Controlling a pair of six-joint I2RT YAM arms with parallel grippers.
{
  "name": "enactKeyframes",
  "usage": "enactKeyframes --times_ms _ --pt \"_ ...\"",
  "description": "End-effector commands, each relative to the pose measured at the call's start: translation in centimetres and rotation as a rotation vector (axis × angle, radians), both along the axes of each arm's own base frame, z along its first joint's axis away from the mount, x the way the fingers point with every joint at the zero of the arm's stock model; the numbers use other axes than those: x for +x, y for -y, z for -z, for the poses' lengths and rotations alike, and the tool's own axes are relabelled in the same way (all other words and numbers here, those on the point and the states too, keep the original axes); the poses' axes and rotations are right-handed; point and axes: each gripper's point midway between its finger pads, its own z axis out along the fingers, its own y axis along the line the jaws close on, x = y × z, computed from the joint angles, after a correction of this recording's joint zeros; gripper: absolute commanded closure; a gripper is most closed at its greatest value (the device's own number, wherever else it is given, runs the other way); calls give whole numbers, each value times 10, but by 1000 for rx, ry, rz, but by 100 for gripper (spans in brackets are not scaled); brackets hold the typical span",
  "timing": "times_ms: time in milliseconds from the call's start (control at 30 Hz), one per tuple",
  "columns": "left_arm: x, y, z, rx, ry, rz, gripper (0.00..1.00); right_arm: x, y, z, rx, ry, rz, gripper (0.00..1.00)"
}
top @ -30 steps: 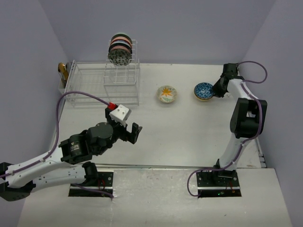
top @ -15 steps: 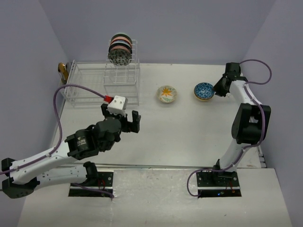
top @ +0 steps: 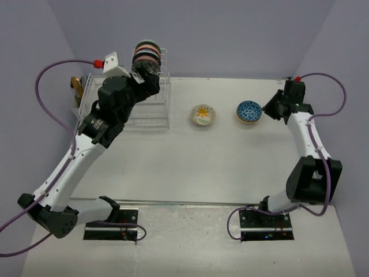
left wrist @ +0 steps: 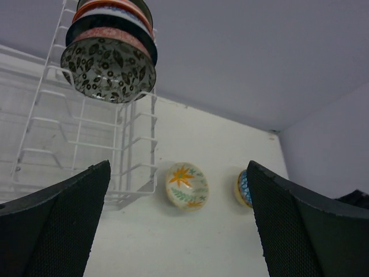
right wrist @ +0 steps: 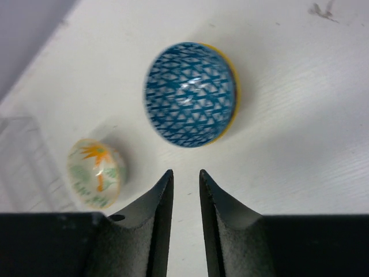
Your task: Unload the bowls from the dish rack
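Observation:
My left gripper will turn and move away from my base next, and its open fingers will come onto the upper rim of the black-leaf bowl [top: 146, 60] [left wrist: 111, 41].
The white wire dish rack [top: 124, 101] stands at the back left, and its tall tower holds several bowls [top: 146, 57] on edge. In the left wrist view the front bowl [left wrist: 108, 70] has a black leaf pattern. My left gripper [top: 149, 83] hovers raised just in front of the tower, open wide and empty [left wrist: 177, 167]. Two bowls sit on the table: an orange-flower bowl [top: 204, 115] and a blue patterned bowl [top: 249, 111]. My right gripper [top: 270, 108] is just right of the blue bowl [right wrist: 190, 103], apart from it, with its jaws a narrow gap apart [right wrist: 185, 172] and nothing between them.
A small golden-brown object [top: 75, 88] sits at the rack's far left end. The low basket part of the rack [left wrist: 69, 144] looks empty of bowls. Purple walls close in the table at the back and sides.
My left arm has swung up and back from the table's front to the rack tower. My right gripper has drawn slightly right, away from the blue bowl.

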Motion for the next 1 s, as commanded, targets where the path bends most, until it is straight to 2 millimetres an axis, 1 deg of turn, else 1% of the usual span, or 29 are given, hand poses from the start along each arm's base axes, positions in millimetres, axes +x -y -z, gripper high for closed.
enactKeyframes --times_ms 0,33,67,100,133,167,200,233,267,300,333,367,400,433,467,533,600,633,667,700,767,800,833,867,900,933,967 --pt "24 10 -54 -317 94 117 0 -22 -29 -88 54 265 -137 73" --pt "30 9 -55 -362 92 111 0 -29 -34 -97 64 296 -157 72" --pt "37 9 -61 -453 98 102 0 -39 -41 -117 69 349 -186 71" --pt "48 4 -53 -482 88 76 0 -47 -45 -122 76 355 -201 70" --pt "53 3 -53 -520 94 64 0 -53 -48 -128 79 370 -219 67" --pt "58 3 -63 -587 136 59 0 -60 -55 -133 94 384 -252 66" --pt "65 1 -60 -618 154 41 0 -69 -59 -143 95 416 -274 65" --pt "68 0 -64 -649 171 32 0 -74 -63 -146 99 428 -291 64" --pt "72 0 -68 -694 186 26 0 -79 -65 -145 106 431 -303 64" --pt "82 -2 -62 -709 180 -3 0 -88 -72 -154 114 464 -337 64" --pt "86 -3 -62 -734 181 -20 0 -93 -75 -151 126 462 -350 64" --pt "91 -3 -59 -790 171 -35 0 -96 -78 -152 133 472 -363 64" --pt "99 -7 -50 -813 158 -79 0 -104 -85 -158 149 495 -397 64" --pt "103 -8 -42 -841 139 -101 0 -107 -88 -155 162 490 -408 64" --pt "110 -8 -32 -886 112 -125 0 -111 -90 -156 166 496 -419 64" --pt "117 -12 -21 -926 92 -175 0 -119 -94 -162 169 525 -437 63" --pt "126 -17 -5 -970 72 -232 0 -125 -96 -166 170 538 -452 63" --pt "129 -19 -1 -980 72 -254 0 -130 -99 -170 169 552 -466 63" --pt "132 -21 -4 -992 88 -262 0 -133 -100 -174 168 561 -473 63" --pt "139 -24 1 -986 87 -281 0 -136 -101 -175 169 566 -481 62" --pt "151 -29 4 -988 94 -294 1 -144 -105 -182 174 591 -504 62" --pt "155 -29 6 -989 92 -284 2 -149 -108 -183 179 596 -515 62" --pt "159 -30 8 -988 91 -289 3 -153 -111 -185 186 604 -533 62" --pt "166 -32 15 -983 81 -301 5 -161 -113 -190 185 627 -540 61" --pt "169 -32 19 -981 74 -303 6 -164 -114 -191 192 640 -543 60" --pt "174 -33 27 -982 64 -307 9 -171 -117 -196 192 664 -553 60" --pt "177 -33 28 -985 64 -303 11 -174 -118 -199 192 673 -557 60"
